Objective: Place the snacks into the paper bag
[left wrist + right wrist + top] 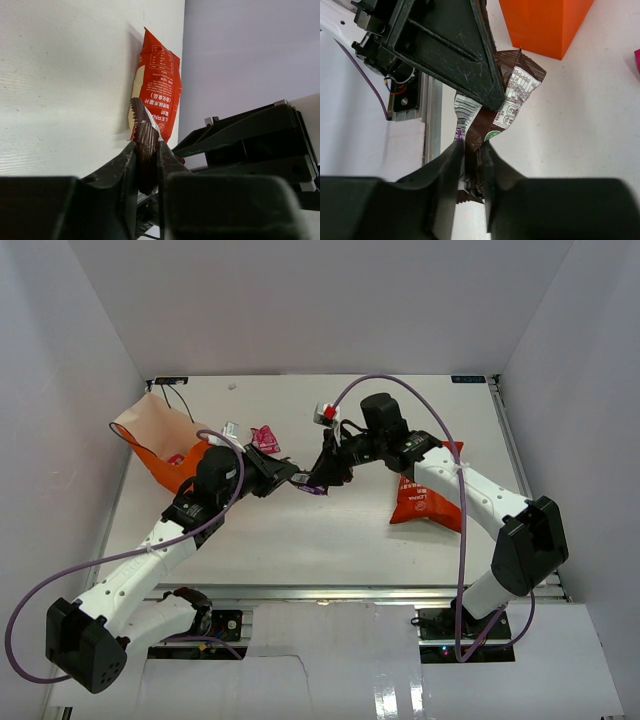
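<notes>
My left gripper should go left in the top view, over the paper bag's opening, and release the dark brown sweet (308, 486).
Both grippers meet over the middle of the table and pinch the same dark brown wrapped sweet (308, 486). My left gripper (291, 478) is shut on one end of the sweet (144, 134). My right gripper (324, 478) is holding the other end (492, 119). The orange paper bag (168, 462) lies at the back left, its peach inside showing; its orange wall shows in the right wrist view (540, 25). The red-orange crisp bag (428, 502) lies at the right, also in the left wrist view (159, 92). A pink sweet (265, 438) lies near the paper bag. The yellow candy pack is out of view.
The table's metal front rail (330, 592) runs along the near edge. White walls close in the left, back and right sides. Purple cables (400, 390) loop over both arms.
</notes>
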